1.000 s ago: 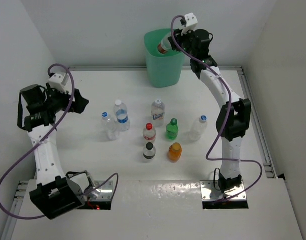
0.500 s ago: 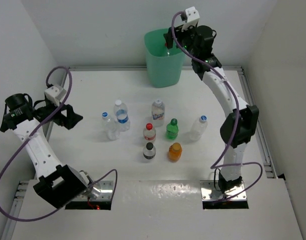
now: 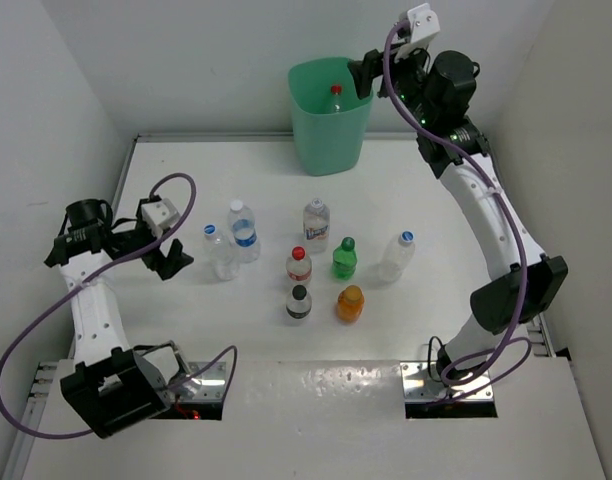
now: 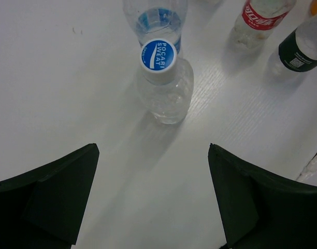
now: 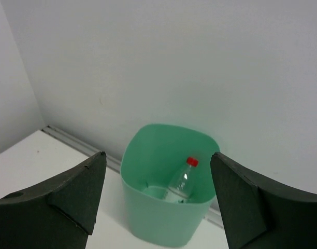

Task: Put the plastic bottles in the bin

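The left gripper moves outward and to the right in the top view next and closes around the small bottle's blue cap (image 3: pixel 210 230) (image 4: pixel 158 55), as the way there is clear.
The mint-green bin (image 3: pixel 328 130) stands at the table's far edge, and a clear red-capped bottle (image 3: pixel 335 97) leans inside it (image 5: pixel 182 179). My right gripper (image 3: pixel 371 72) hangs open above and right of the bin (image 5: pixel 163 223), holding nothing (image 5: pixel 157 155). Several plastic bottles stand mid-table, among them a green one (image 3: pixel 344 257), an orange one (image 3: pixel 350 304), a black-labelled one (image 3: pixel 299 302) and a red-capped one (image 3: pixel 299 265). My left gripper (image 3: pixel 172 256) is open just left of a small blue-capped bottle (image 3: pixel 219 250). In the left wrist view that bottle (image 4: pixel 161 78) stands ahead of the empty jaws (image 4: pixel 152 148).
A taller blue-labelled bottle (image 3: pixel 243 228) stands right behind the small one. Another clear bottle (image 3: pixel 398 255) stands alone at the right. White walls close in the table on three sides. Metal rails (image 3: pixel 506 230) run along the table's edges.
The right gripper opened and let the red-capped bottle fall into the bin, then lifted away to the right. The left arm swung down and right toward the blue-capped bottle.
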